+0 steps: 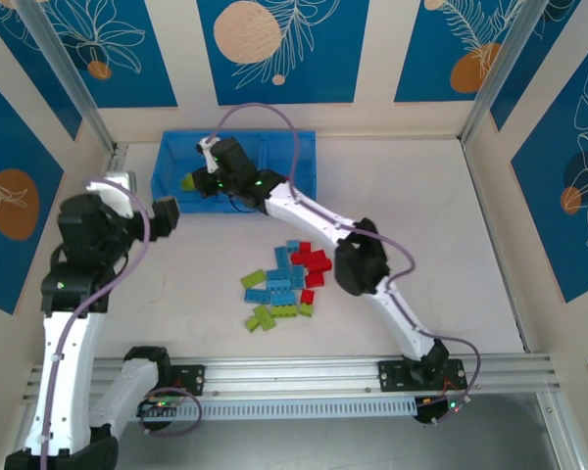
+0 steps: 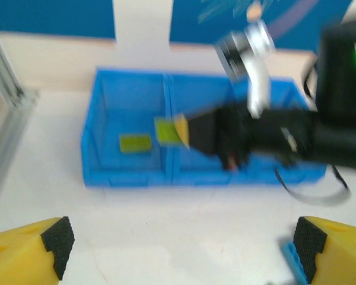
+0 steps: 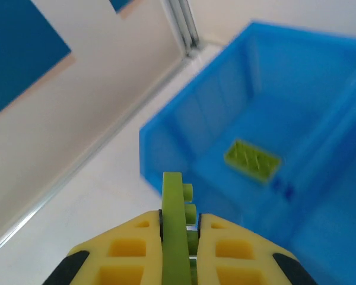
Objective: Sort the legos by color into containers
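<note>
Another green lego already lies in the end section of the bin, so the robot will shift its right gripper away from the bin's divider, over that section's bottom, and release its lego there.
My right gripper (image 1: 202,178) reaches over the left compartment of the blue bin of containers (image 1: 307,157), shut on a lime green lego (image 1: 188,182). In the right wrist view its jaws (image 3: 181,217) pinch that lego (image 3: 173,191) upright above the bin's near wall (image 3: 166,151), and another green lego (image 3: 252,160) lies flat inside. The left wrist view shows the held lego (image 2: 166,130), the lying one (image 2: 134,143) and the bin (image 2: 124,177). My left gripper (image 2: 183,242) stands open over bare table just before the bin (image 1: 171,213). Loose red, blue and green legos (image 1: 284,282) lie mid-table.
The right arm's forearm (image 1: 314,217) stretches diagonally from the pile to the bin. A light blue lego (image 2: 293,261) lies by my left gripper's right fingertip. A metal frame post (image 1: 73,83) stands left of the bin, and patterned walls close off the table.
</note>
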`<act>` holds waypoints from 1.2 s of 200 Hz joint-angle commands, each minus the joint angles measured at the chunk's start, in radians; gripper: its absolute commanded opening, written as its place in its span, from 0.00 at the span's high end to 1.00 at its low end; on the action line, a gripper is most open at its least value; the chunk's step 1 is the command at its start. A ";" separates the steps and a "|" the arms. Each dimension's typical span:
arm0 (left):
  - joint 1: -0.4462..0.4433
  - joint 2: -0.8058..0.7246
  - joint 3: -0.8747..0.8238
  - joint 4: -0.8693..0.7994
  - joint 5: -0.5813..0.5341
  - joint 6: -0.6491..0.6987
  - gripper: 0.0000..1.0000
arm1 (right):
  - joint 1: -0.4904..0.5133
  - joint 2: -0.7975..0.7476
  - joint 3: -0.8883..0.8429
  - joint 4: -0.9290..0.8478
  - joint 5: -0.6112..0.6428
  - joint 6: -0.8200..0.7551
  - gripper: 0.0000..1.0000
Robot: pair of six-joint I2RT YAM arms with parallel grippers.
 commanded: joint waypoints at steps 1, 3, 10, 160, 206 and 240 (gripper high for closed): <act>-0.005 0.008 -0.115 0.053 0.084 0.044 0.03 | -0.007 0.210 0.346 -0.072 0.029 -0.053 1.00; -0.005 0.008 -0.121 0.057 0.084 0.045 0.03 | -0.006 0.226 0.363 -0.062 0.028 -0.058 1.00; -0.005 0.011 -0.136 0.067 0.089 0.051 0.03 | -0.003 0.262 0.392 -0.012 0.019 -0.091 1.00; -0.006 0.112 -0.191 0.076 0.094 -0.028 0.00 | -0.074 -0.252 0.000 -0.366 -0.137 0.180 0.40; -0.279 0.177 -0.068 -0.140 -0.062 -0.171 0.10 | -0.126 -0.821 -0.806 -0.386 -0.122 0.243 0.38; -0.583 0.223 -0.139 -0.138 -0.144 -0.326 0.11 | -0.141 -1.169 -1.205 -0.375 -0.035 0.353 0.35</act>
